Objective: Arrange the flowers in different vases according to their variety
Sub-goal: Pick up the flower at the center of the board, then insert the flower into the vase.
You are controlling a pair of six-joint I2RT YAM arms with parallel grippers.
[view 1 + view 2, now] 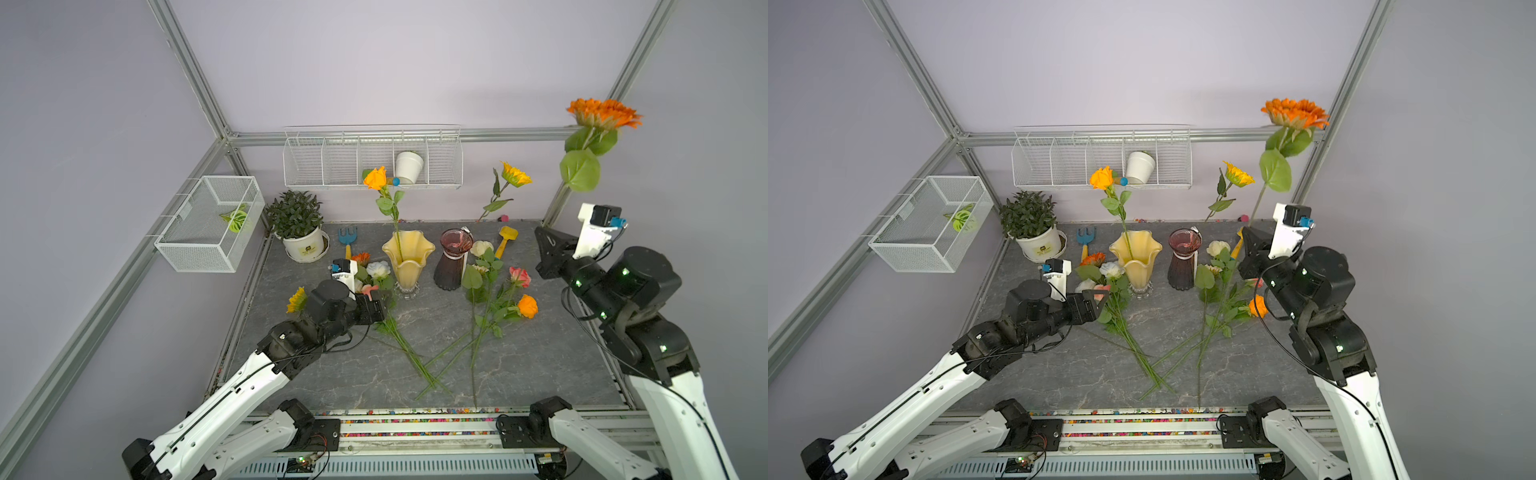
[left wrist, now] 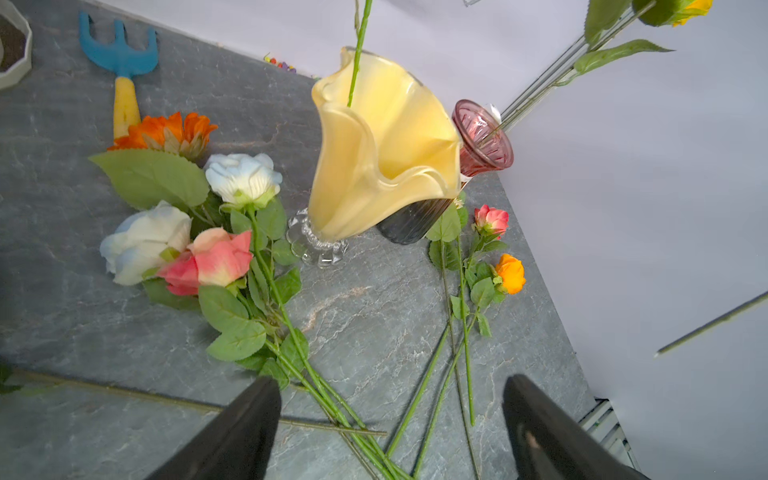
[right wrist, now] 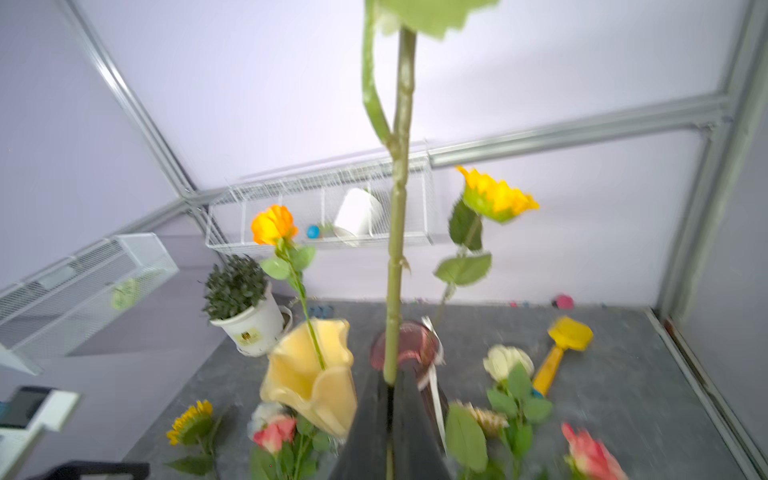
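Observation:
The purple vase's opening point(image 1: 456, 239) point(image 3: 417, 345) is below my right gripper and outward of it, so my right gripper needs to move outward next, then down over it, and release the orange-red sunflower's stem where a yellow sunflower already stands.
The yellow vase point(image 1: 408, 257) point(image 2: 382, 149) holds an orange rose point(image 1: 375, 178). Beside it, the purple vase point(image 1: 453, 266) point(image 3: 415, 345) holds a yellow sunflower point(image 1: 515, 173). My right gripper point(image 1: 548, 245) point(image 3: 390, 386) is shut on the stem of an orange-red sunflower point(image 1: 602, 113), held upright and high at the right. My left gripper point(image 2: 390, 386) point(image 1: 380, 305) stands open above the stems of a left bunch, white-blue roses point(image 2: 243, 178) and a pink rose point(image 2: 212, 262), holding nothing. More flowers point(image 1: 498, 286) lie right of the vases.
A potted green plant point(image 1: 297, 226) stands at the back left, with a blue rake point(image 1: 347, 237) beside it. A yellow shovel point(image 1: 507, 239) lies at the back right. A wire shelf point(image 1: 316, 166) with a white pot and a mesh basket point(image 1: 199, 249) hang on the walls.

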